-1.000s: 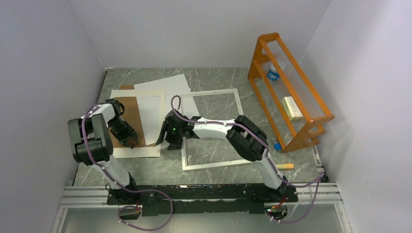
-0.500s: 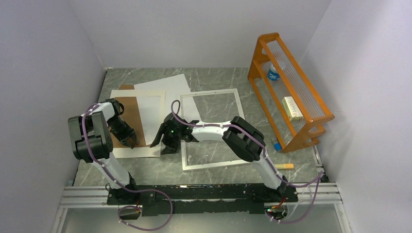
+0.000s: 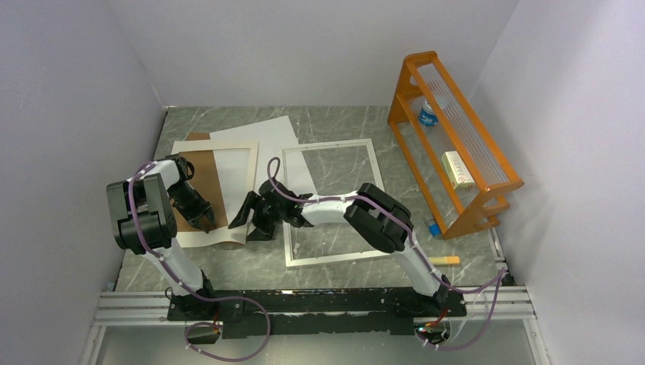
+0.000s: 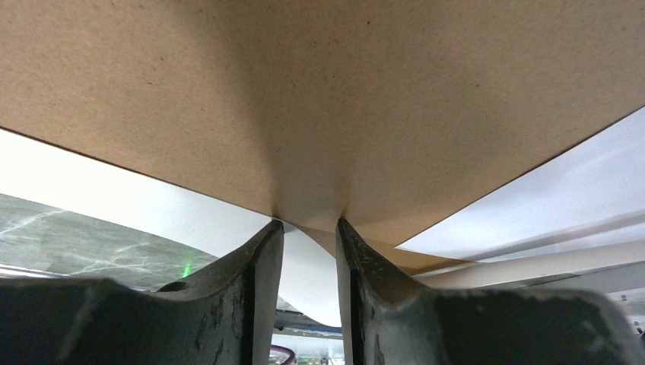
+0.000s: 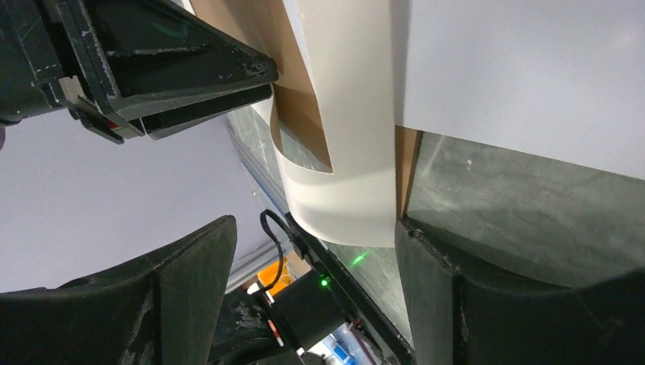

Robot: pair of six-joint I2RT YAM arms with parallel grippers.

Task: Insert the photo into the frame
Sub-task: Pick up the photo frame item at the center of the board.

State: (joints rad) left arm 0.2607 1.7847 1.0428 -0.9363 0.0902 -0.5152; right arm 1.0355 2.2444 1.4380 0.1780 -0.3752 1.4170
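Note:
My right gripper should stay low next, move slightly toward the frame and close on the part of the mat by the frame [image 3: 243, 230] [image 5: 363, 202]. That part of the mat curls up between my open fingers.
The frame [image 3: 335, 143], narrow and white, lies flat mid-table. Left of it a white card mat [image 3: 214, 144] lies over a brown backing board [image 3: 201, 179]. A plain white sheet [image 3: 262, 133], apparently the photo lying white side up, sticks out from under the mat's far edge. My left gripper [image 3: 204, 220] has its tips a narrow gap apart, pressing on the board [image 4: 304, 91], and the white mat shows between them [image 4: 308, 222]. My right gripper [image 3: 245, 224] stands wide open at the mat's near right corner. There the mat [image 5: 342, 152] curls up ahead of its jaws [image 5: 313, 224].
An orange rack [image 3: 456, 144] stands along the right side with a bottle [image 3: 428, 114] and a small box [image 3: 456, 169] in it. A short pale stick [image 3: 447, 261] lies near the rack's near end. Grey walls close the left, back and right.
My right gripper has slid left off the frame to the mat's near right corner and opened wider. The mat's near edge has lifted and curled. The left gripper has narrowed slightly.

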